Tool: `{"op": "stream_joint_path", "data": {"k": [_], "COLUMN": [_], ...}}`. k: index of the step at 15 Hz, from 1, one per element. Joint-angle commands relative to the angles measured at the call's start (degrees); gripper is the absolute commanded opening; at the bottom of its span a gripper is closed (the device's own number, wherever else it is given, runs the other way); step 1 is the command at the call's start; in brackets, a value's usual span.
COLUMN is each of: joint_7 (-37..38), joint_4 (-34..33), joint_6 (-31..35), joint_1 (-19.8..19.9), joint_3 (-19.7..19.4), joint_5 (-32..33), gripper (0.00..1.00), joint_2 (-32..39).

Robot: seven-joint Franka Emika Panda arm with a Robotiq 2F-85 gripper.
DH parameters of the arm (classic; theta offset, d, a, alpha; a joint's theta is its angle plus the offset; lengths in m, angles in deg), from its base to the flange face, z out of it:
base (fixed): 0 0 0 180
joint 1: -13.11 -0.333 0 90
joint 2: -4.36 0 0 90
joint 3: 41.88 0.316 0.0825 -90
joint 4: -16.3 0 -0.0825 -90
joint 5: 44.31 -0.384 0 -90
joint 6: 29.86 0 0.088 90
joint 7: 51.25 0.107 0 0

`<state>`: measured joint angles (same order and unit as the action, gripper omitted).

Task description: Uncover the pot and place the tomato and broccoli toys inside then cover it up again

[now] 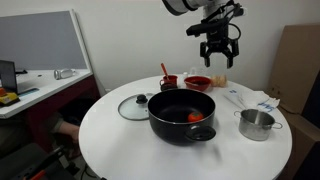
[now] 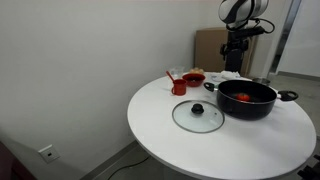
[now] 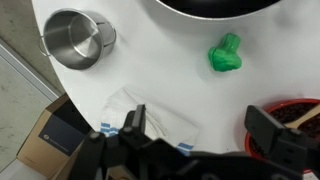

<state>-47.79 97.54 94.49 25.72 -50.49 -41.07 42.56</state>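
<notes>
I need to move my gripper down toward the black pot and to the right in the wrist view next, onto the green broccoli point(image 3: 226, 54), because it is still outside the pot.
The black pot point(image 1: 183, 113) point(image 2: 247, 100) stands uncovered on the round white table. Its glass lid point(image 1: 134, 106) point(image 2: 197, 115) lies flat beside it. The red tomato point(image 1: 194, 117) point(image 2: 243, 97) rests inside the pot. In the wrist view the green broccoli point(image 3: 226, 54) lies on the table just beyond the pot's rim point(image 3: 215, 5). My gripper point(image 1: 218, 50) point(image 2: 235, 55) point(image 3: 200, 128) hangs high above the far part of the table, open and empty. The broccoli sits ahead of the jaws, nearer the right finger point(image 3: 268, 128).
A small steel pot point(image 1: 257, 124) point(image 3: 78, 38) stands near the table edge. A red bowl point(image 1: 198, 83) point(image 2: 193, 78) point(image 3: 290, 110) and a red cup point(image 1: 168, 82) point(image 2: 178, 86) sit behind the black pot. A white towel point(image 3: 150, 115) lies under the gripper. A cardboard box point(image 3: 50, 140) is on the floor.
</notes>
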Motion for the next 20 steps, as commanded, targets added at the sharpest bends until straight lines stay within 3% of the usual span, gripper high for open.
{"op": "stream_joint_path", "data": {"k": [1, 12, 20], "joint_7": [0.8, -0.3, -0.1], "joint_4": [-4.3, -9.8, -7.9], "joint_6": [3.2, 3.0, 1.6], "joint_1": [0.6, 0.8, -0.3], "joint_3": [0.1, 2.6, 3.4], "joint_5": [-1.6, -5.0, -5.0], "gripper": [1.0, 1.0, 1.0], "joint_2": [4.3, 11.1, 14.9]}}
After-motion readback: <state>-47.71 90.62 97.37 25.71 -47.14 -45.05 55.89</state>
